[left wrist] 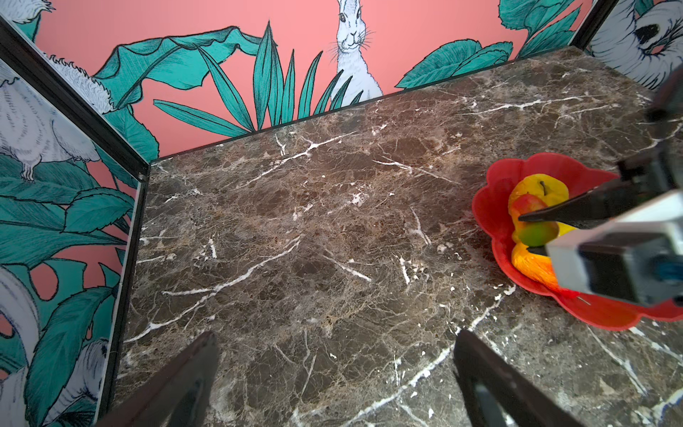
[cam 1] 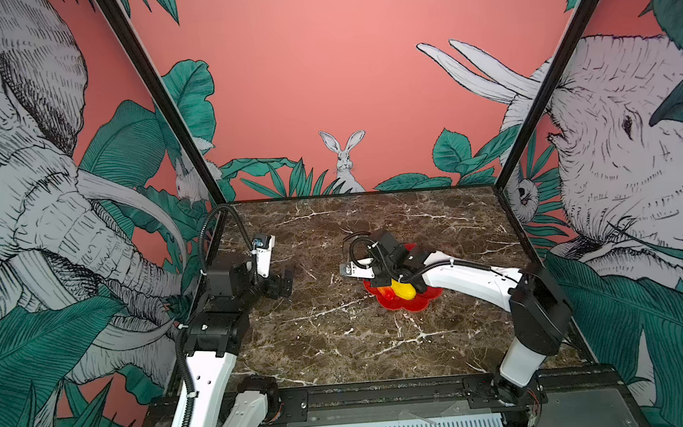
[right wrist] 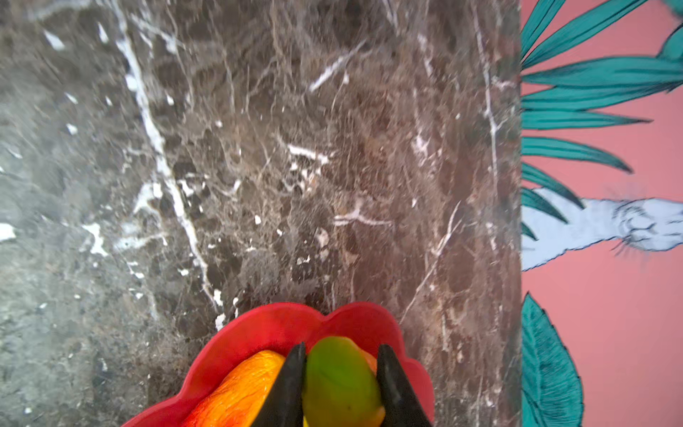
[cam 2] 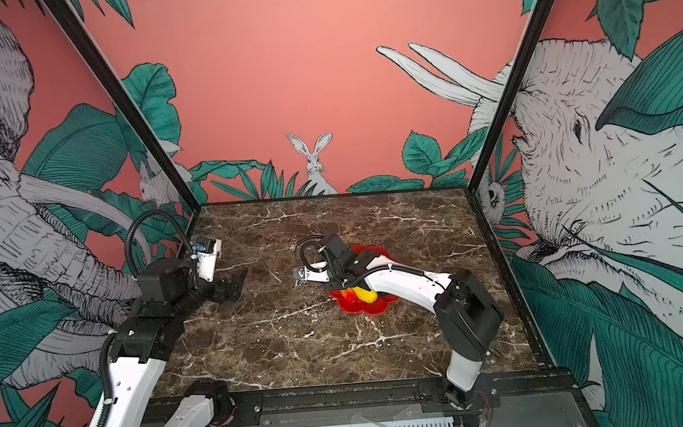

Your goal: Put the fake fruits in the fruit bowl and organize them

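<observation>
Next, my right gripper eases farther over the bowl (right wrist: 266,325) and down to release the green-ended fruit, as the spot (right wrist: 301,332) beside the orange fruit lies just below it.
The red flower-shaped fruit bowl (cam 1: 419,301) (cam 2: 385,303) (left wrist: 491,218) (right wrist: 266,325) sits right of the table's middle. Several fake fruits lie in it. They include a round yellow one with a dark stem (left wrist: 543,185), a red-orange one (left wrist: 528,204), an orange one (left wrist: 532,268) (right wrist: 240,392) and a yellow oblong one (cam 1: 405,289) (cam 2: 366,295). My right gripper (right wrist: 342,345) (left wrist: 525,233) reaches into the bowl. It is shut on a green-ended fruit (right wrist: 340,380) (left wrist: 536,233). My left gripper (left wrist: 336,332) (cam 1: 285,283) (cam 2: 237,283) hangs open over bare marble at the left, holding nothing.
The brown marble table (cam 1: 341,339) is enclosed by patterned walls with black corner posts (cam 1: 521,133) at the back. In both top views the right arm (cam 1: 469,275) lies across the bowl and hides part of it.
</observation>
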You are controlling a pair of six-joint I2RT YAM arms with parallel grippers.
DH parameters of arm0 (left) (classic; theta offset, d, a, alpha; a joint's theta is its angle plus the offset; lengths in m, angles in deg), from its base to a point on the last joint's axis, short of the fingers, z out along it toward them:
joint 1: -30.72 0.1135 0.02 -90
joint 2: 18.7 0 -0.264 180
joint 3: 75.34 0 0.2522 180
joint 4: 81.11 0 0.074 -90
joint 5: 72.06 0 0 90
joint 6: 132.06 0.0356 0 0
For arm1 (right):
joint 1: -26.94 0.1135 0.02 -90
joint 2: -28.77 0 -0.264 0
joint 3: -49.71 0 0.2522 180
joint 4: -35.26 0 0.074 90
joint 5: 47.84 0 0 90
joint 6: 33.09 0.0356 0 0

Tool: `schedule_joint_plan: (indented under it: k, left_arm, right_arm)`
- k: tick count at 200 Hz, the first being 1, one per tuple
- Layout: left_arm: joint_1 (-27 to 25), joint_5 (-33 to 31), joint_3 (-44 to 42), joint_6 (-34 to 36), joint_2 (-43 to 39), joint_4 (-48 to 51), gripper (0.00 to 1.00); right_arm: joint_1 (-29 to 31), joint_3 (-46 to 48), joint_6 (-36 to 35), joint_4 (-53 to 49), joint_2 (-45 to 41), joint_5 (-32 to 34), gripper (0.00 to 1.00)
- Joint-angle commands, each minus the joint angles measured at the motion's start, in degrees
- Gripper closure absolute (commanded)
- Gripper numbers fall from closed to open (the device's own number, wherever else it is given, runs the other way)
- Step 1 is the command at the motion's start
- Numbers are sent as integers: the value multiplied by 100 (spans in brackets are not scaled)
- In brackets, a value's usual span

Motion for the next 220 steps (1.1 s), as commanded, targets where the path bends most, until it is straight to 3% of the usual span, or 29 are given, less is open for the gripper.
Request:
schedule_joint_plan:
  k: [1, 43, 53, 63, 79, 112, 137, 159, 176, 203, 220]
  left_arm:
    - [3, -25, -67, 80, -77, 77, 0]
    - [3, -46, -73, 80, -64, 77, 0]
    - [2, -51, -72, 87, -64, 82, 0]
    - [1, -51, -73, 85, -53, 78, 0]
    - [1, -65, -66, 85, -32, 81, 0]
    - [3, -78, -55, 85, 19, 78, 0]
    - [4, -87, 4, 74, 97, 52, 0]
    - [-1, -323, 211, -94, 232, 19, 0]
    - [3, -841, 320, -468, 361, -178, 0]
    - [3, -1496, 48, -906, 518, -789, 0]
    - [-6, -2011, -529, -999, 590, -1717, 0]
  right_arm:
    - [-66, 52, 39, 271, 157, -5, 100]
    - [-224, 184, 71, 484, 322, 38, 100]
    - [-253, 205, 91, 497, 324, 57, 84]
    - [-272, 205, 138, 479, 304, 67, 60]
    - [-295, 205, 185, 436, 257, 110, 38]
    - [-299, 275, 235, 469, -142, 144, 27]
    - [-340, 409, 500, 636, -962, 164, 19]
    - [-619, 988, 1477, 1373, -2121, 170, 1]
    - [-1096, 1857, 2585, 2229, -3255, 186, 0]
    - [-1971, 3487, 3878, 3001, -4917, 1492, 0]
    - [-2779, 4320, 4568, 3075, -5564, 2056, 0]
